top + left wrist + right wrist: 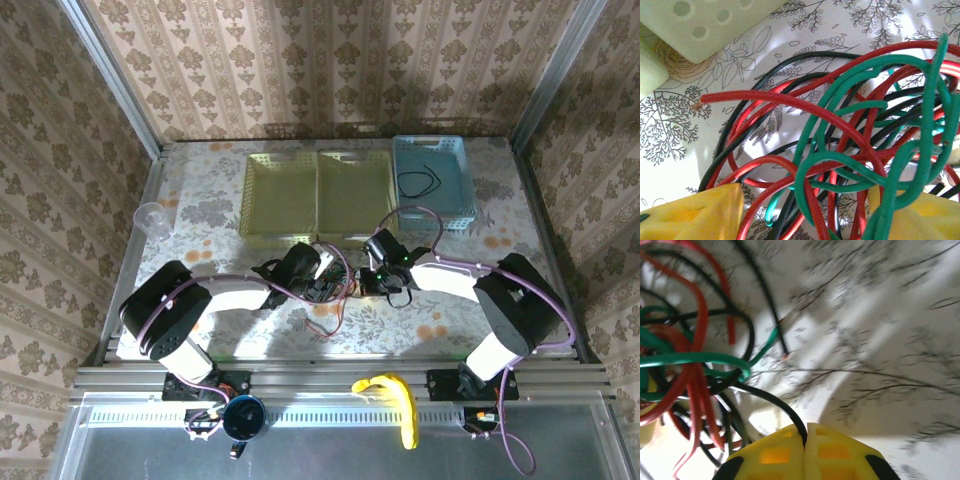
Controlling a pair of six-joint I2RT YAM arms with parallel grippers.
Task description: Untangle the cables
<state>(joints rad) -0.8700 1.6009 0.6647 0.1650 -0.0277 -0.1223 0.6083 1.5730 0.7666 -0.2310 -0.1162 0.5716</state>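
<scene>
I will next pull the black cable in my right gripper up from the tangle, move it outward over the blue basket (pixel 434 186) and release it, because black cable is there.
The cables (pixel 335 290) lie in a red, green and black tangle on the flowered table between both arms. In the left wrist view the tangle (pixel 840 130) covers most of the frame. My left gripper (pixel 805 212) is open, its yellow fingers (pixel 695 215) on either side of several strands. A loose red end (pixel 702 98) points left. My right gripper (pixel 805 435) is shut on a black cable (pixel 775 405) that runs from the pads back into the tangle (pixel 685 360) at the left. From above, the left gripper (pixel 322 283) and right gripper (pixel 372 283) flank the pile.
Two yellow baskets (pixel 250 190) (pixel 385 190) and a blue basket (pixel 462 180) holding a black cable (pixel 418 182) stand behind the pile. A basket corner (pixel 705 20) is close to the left gripper. A clear cup (pixel 152 220) sits far left. A yellow object (pixel 397 400) lies on the front rail.
</scene>
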